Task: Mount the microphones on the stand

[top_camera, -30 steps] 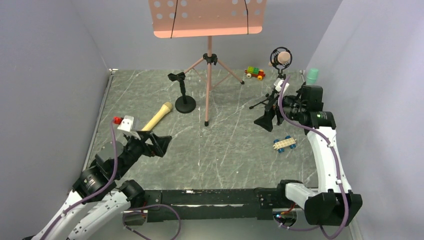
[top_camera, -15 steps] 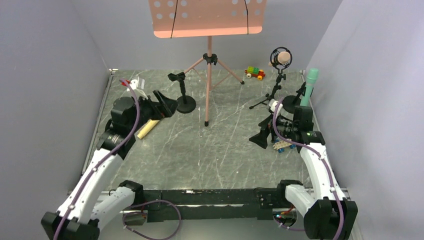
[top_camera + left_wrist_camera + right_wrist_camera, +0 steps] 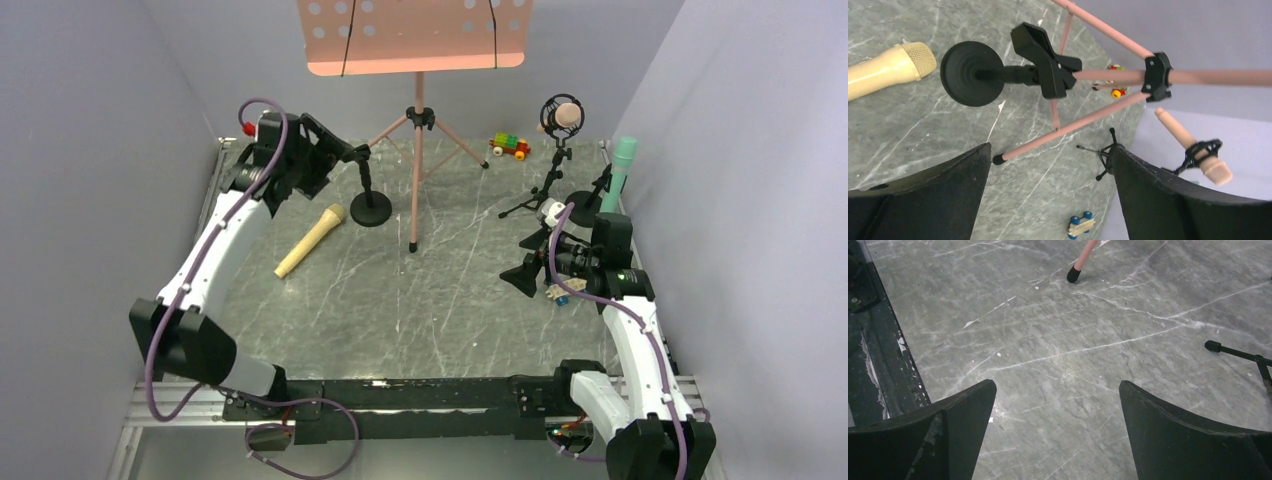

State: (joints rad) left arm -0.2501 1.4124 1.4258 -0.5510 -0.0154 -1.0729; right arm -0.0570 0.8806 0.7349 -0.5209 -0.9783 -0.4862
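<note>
I will next lower my left gripper and turn it toward the right in the top view, onto the small stand's post, because gripping there leaves the stand's empty clip uncovered.
The pale yellow microphone (image 3: 310, 241) lies on the table, left of the small black round-base stand (image 3: 370, 209); both also show in the left wrist view, the microphone (image 3: 883, 70) and the stand's clip (image 3: 1044, 61). The salmon pink microphone (image 3: 563, 117) sits in a shock mount on a black tripod stand. The teal green microphone (image 3: 621, 168) stands upright in a stand at the far right. My left gripper (image 3: 335, 165) is open and empty, raised beside the small stand's clip (image 3: 352, 153). My right gripper (image 3: 520, 262) is open and empty above the table at the right.
A pink music stand (image 3: 415, 40) on a tripod stands at the back centre, one foot showing in the right wrist view (image 3: 1074, 274). A coloured brick car (image 3: 510, 146) sits at the back. A blue-wheeled car (image 3: 1079, 226) lies under my right arm. Walls close both sides.
My left arm swung from the near left, over the yellow microphone, up to the small stand's clip. My right gripper drew back from the teal microphone, which stays upright.
</note>
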